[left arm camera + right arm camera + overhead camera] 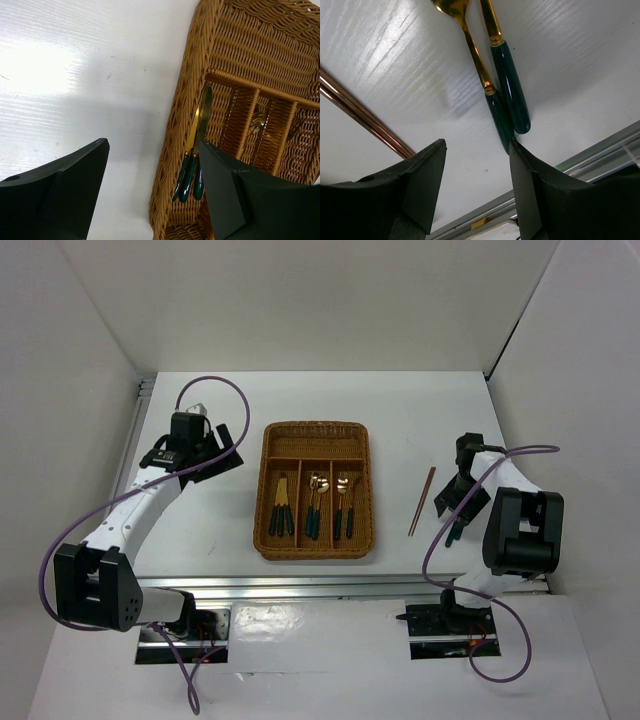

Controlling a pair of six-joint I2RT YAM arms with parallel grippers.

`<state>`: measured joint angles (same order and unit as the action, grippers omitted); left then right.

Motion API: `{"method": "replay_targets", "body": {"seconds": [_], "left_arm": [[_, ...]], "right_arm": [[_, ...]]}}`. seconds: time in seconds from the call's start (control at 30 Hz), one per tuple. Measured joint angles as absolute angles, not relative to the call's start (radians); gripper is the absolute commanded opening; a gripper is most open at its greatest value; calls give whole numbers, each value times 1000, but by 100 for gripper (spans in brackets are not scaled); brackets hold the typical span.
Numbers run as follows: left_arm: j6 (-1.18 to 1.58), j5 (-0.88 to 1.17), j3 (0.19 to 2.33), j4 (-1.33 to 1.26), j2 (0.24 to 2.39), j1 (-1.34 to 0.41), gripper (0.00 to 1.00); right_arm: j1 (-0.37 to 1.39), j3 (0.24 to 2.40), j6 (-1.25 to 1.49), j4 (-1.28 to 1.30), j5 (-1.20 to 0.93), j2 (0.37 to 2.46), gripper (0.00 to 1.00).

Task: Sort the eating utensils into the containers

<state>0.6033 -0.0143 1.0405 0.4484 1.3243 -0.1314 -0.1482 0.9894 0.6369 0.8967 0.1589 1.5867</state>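
Observation:
The robot's right gripper should go down with the end of one finger at the seam between the green handles, to close on only the handle nearer the chopsticks.
The wicker tray (pixel 267 490) holds knives (pixel 281 508) in its left long section, spoons (pixel 316 502) in the middle one and more green-handled utensils (pixel 343 502) in the right one. Its crosswise section looks empty. The chopsticks (pixel 422 501) lie on the table right of the tray. My right gripper (pixel 456 512) is open and empty low over the table. Two green-handled gold utensils (pixel 511 87) lie just ahead of its right finger, and a chopstick (pixel 360 115) lies to its left. My left gripper (pixel 228 452) is open and empty left of the tray, with the knives (pixel 192 160) in its view.
The table's metal front rail (pixel 600 150) runs in front of the right gripper. White walls enclose the table on the left, back and right. Purple cables (pixel 215 382) loop over both arms.

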Motion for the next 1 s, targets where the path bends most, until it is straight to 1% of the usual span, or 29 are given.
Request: {"method": "replay_targets", "body": {"seconds": [0.7, 0.77, 0.8, 0.9, 0.93, 1.0], "left_arm": [[606, -14, 1039, 448, 1324, -131, 87], [606, -14, 1038, 448, 1324, -131, 87], [606, -14, 1036, 447, 1324, -131, 87], [606, -14, 1031, 447, 1324, -131, 87], [606, -14, 1029, 446, 1324, -131, 87], [606, -14, 1028, 446, 1324, -131, 87]], "right_arm": [[-148, 989, 607, 902, 167, 1683, 61], [-148, 989, 606, 901, 164, 1688, 60], [-148, 989, 605, 900, 163, 1689, 54], [-148, 989, 603, 893, 154, 1689, 51], [-148, 989, 602, 888, 149, 1689, 47], [-148, 988, 598, 876, 139, 1689, 46]]}}
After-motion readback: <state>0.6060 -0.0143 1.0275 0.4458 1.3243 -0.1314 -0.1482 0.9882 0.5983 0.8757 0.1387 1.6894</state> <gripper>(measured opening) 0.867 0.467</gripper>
